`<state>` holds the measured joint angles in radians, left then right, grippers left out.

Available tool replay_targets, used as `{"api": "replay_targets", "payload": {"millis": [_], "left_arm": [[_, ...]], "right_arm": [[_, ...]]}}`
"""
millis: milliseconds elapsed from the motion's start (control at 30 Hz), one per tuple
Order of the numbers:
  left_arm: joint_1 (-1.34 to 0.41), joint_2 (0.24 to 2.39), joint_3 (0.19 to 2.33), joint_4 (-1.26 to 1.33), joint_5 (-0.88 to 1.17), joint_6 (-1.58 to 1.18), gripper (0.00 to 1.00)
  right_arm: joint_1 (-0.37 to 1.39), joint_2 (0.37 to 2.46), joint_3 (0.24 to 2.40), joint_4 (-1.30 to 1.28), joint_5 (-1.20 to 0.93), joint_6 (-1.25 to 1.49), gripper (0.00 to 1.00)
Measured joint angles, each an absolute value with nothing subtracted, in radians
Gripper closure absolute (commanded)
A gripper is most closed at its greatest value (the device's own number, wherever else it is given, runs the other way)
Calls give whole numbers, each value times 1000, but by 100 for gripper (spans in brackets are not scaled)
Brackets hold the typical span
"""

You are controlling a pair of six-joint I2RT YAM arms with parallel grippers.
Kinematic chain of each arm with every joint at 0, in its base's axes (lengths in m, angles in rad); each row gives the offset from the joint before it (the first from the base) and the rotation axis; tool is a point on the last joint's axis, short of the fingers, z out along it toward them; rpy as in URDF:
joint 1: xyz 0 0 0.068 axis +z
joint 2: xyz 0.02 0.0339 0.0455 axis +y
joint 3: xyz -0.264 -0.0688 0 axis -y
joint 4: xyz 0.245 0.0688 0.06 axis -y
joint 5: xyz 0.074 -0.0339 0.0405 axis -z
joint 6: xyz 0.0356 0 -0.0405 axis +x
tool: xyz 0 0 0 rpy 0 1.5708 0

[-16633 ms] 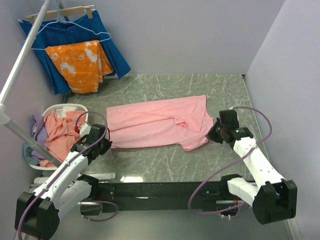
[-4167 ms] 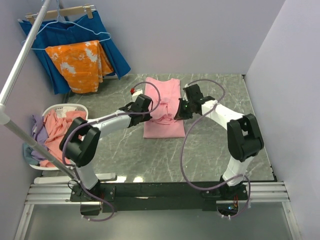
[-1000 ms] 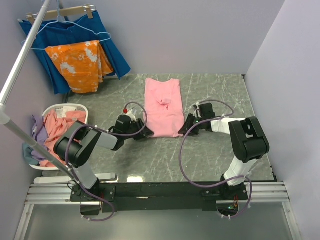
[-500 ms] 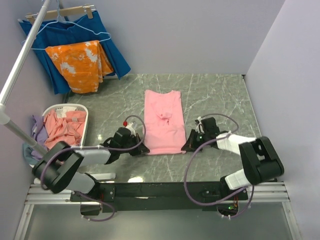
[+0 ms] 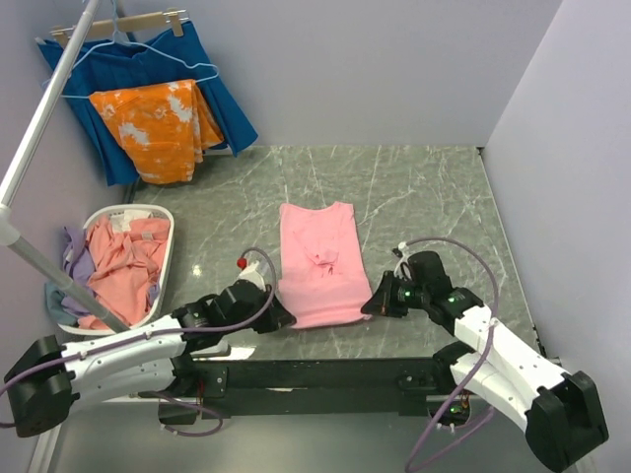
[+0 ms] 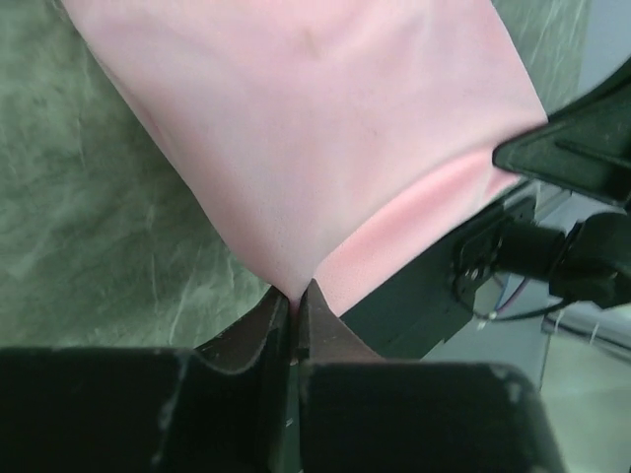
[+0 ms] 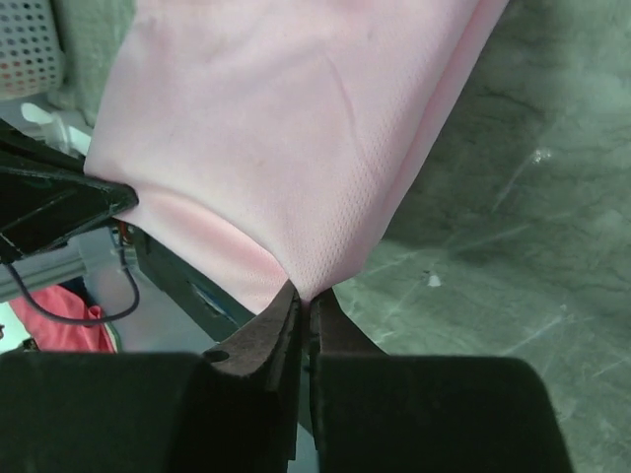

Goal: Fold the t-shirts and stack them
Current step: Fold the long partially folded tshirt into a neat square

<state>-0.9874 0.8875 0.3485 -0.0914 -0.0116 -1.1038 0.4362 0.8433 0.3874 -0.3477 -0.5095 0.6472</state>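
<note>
My right gripper will next rise outward over the t-shirt, then lower at its far edge.
A light pink t-shirt (image 5: pixel 317 261), folded into a narrow upright rectangle, lies on the marble table near the front edge. My left gripper (image 5: pixel 278 319) is shut on its near left corner; the pink cloth (image 6: pixel 306 148) rises in a pinch between the dark fingers (image 6: pixel 264 325). My right gripper (image 5: pixel 372 306) is shut on the near right corner, where the same t-shirt (image 7: pixel 286 128) is pinched at the fingertips (image 7: pixel 335 330). More t-shirts (image 5: pixel 120 266), salmon-pink with a bit of lilac, lie heaped in the white basket (image 5: pixel 163 268) at the left.
An orange blotched cloth (image 5: pixel 156 126) and a dark blue pleated cloth (image 5: pixel 212 84) hang on a rack at the back left. A white pole (image 5: pixel 44 118) slants across the left side. The black base rail (image 5: pixel 325 372) runs along the table's near edge.
Both grippers closed on the t-shirt's near corners and drew it toward the front edge of the table. The arms reach inward over the table.
</note>
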Motion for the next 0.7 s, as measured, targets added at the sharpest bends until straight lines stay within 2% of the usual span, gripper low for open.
{"api": "replay_targets", "payload": {"millis": [133,367,700], "left_arm": [[-988,902,469,-208,-106,-1096,88],[-961,1115,717,-297,-287,-1013,89],[-690,1415,919,-213,-290,-828,89]], "right_arm": [[436,871,492,-397,-485,634,95],[432,1095,736,-410,-424,556,96],[375,1533,1156,-408,-412,447,96]]}}
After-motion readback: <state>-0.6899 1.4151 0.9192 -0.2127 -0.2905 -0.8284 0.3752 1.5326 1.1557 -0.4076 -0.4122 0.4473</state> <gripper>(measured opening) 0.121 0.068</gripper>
